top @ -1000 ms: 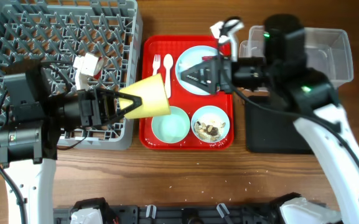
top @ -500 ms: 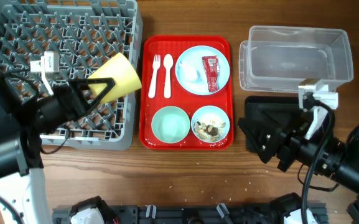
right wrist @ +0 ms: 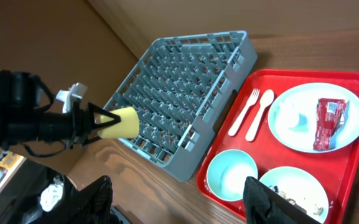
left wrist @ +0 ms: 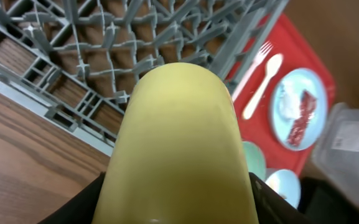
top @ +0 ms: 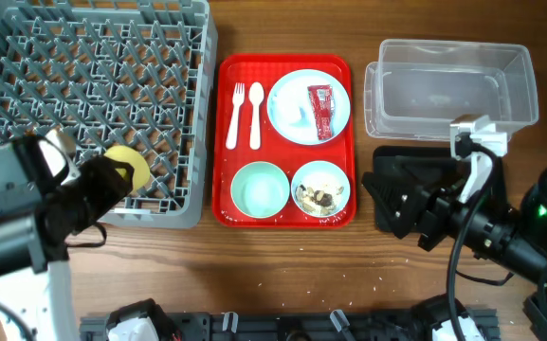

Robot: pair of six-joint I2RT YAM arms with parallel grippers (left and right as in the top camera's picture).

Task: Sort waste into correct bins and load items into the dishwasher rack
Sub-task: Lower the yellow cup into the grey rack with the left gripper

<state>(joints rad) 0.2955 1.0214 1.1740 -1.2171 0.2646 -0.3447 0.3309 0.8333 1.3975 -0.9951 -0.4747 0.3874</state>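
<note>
My left gripper is going to lower to the rack's near corner (top: 169, 197) by the red tray, to the right in the overhead view, and release the cup there, because that corner is empty.
My left gripper (top: 112, 180) is shut on the yellow-green cup (top: 131, 170) and holds it over the front right corner of the grey dishwasher rack (top: 83, 57); the cup fills the left wrist view (left wrist: 179, 149). The pale blue plate (top: 308, 106) on the red tray carries the red wrapper (top: 320, 111) and a white tissue (top: 292, 112). The white fork (top: 236, 114) and spoon (top: 255, 114) lie beside it. An empty bowl (top: 260, 189) and a bowl with food scraps (top: 320, 189) sit in front. My right gripper (top: 401, 204) is open and empty over the black tray (top: 387, 223).
The clear plastic tub (top: 448, 85) stands at the back right, behind the black tray. The flat red serving tray (top: 226, 204) lies between the rack and the bins. A few crumbs (top: 377, 277) lie on the wooden table in front.
My left gripper has carried the cup from near the tray leftward and down over the rack's front right corner. My right arm has pulled back from the plate to over the black tray.
</note>
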